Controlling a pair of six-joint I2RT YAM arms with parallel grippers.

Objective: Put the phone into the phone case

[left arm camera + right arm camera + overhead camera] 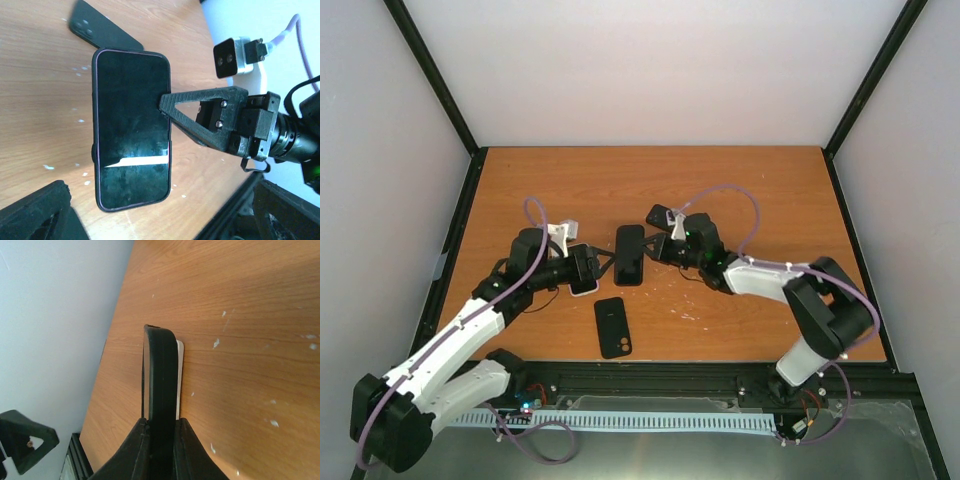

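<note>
My right gripper needs to bring the black phone [629, 254] down and to the left in the top view next and release it, because the wood there is bare.
A black phone [629, 254] is held screen up over mid-table, its dark rim with a purplish line looking like the phone case [169, 150] around it. My right gripper [656, 250] is shut on its right long edge; in the right wrist view both fingers [137, 445] pinch the black edge [161, 375] seen end-on. One triangular right finger [200, 112] rests over the screen's edge. My left gripper [596, 266] stands wide open just left of the phone [131, 135], touching nothing. The phone hangs well above the wood.
A second dark slab [612, 327] with a camera cluster lies back up, nearer the bases; it also shows in the left wrist view [102, 30]. White specks dot the wooden table [750, 190]. A black rail [670, 378] runs along the near edge.
</note>
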